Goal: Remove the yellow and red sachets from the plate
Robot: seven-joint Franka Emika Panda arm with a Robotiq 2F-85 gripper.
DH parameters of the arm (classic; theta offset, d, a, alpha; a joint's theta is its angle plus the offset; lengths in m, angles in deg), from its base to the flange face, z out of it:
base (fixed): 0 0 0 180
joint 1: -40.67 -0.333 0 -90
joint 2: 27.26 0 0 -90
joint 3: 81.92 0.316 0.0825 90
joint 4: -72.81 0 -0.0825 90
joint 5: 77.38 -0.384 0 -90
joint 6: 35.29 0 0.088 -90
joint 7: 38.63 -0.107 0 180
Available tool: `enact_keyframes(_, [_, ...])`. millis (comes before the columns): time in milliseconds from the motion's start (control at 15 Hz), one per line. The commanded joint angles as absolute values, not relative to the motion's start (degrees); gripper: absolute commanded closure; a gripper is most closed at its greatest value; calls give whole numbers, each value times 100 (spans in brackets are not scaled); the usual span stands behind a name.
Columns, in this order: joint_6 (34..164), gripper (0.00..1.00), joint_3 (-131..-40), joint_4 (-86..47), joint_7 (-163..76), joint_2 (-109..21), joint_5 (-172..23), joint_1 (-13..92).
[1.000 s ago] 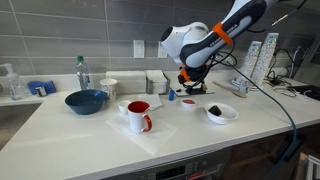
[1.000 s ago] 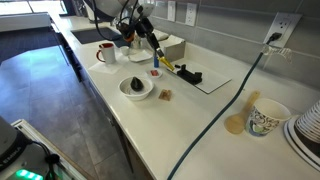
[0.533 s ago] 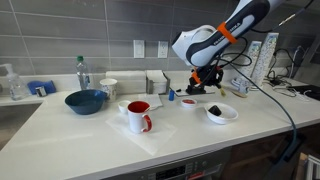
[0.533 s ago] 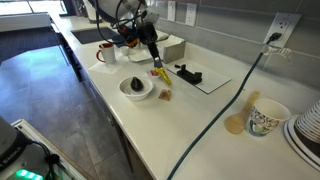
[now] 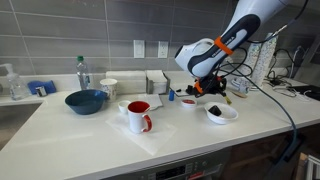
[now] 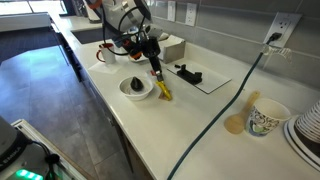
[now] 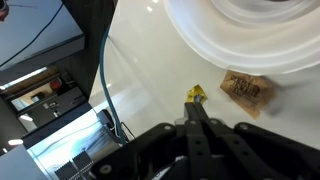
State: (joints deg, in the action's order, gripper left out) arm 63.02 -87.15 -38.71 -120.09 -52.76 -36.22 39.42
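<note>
The brown packet by the bowl (image 6: 165, 96) (image 7: 246, 91) lies to my gripper's right in the wrist view, so next I need to lower my gripper toward the packet and release the yellow sachet on top of it.
My gripper (image 6: 155, 70) is shut on the yellow sachet (image 6: 161, 89), which hangs from the fingertips just above the counter, beside the white bowl with a dark item (image 6: 136, 88). In the wrist view the shut gripper (image 7: 196, 106) pinches the yellow sachet (image 7: 196, 94), of which only a corner shows past the tips. The small white plate (image 5: 188, 104) sits left of the gripper (image 5: 214, 92) and holds the red sachet (image 5: 188, 101). The red-and-white mug (image 5: 138, 116) stands further left.
A brown packet (image 7: 246, 88) lies on the counter by the white bowl's rim (image 7: 235, 45). A blue bowl (image 5: 86, 100), a bottle (image 5: 82, 72), a black item on a white mat (image 6: 188, 74), a cable (image 6: 225, 105) and a paper cup (image 6: 266, 117) are around.
My gripper has moved away from the small plate toward the white bowl and lowered, carrying the yellow sachet. The red sachet stays on the plate.
</note>
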Motion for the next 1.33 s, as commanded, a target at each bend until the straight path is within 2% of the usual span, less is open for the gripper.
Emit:
enact_keyframes(0, [6286, 100, -8759, -3670, -12207, -5578, -3654, 3892])
enact_keyframes(600, [6401, 100, -8782, -3168, -12238, -6002, -3642, 3884])
enact_keyframes(667, [6373, 74, -8769, -3104, -12202, -6043, -3687, 3882])
enact_keyframes(733, [6384, 73, -8755, -3065, -12170, -6063, -3720, 3886])
enact_keyframes(800, [6380, 67, -8744, -3058, -12141, -6051, -3721, 3872])
enact_keyframes(1267, [6723, 18, -8465, -3145, -11327, -5627, -4269, 3977])
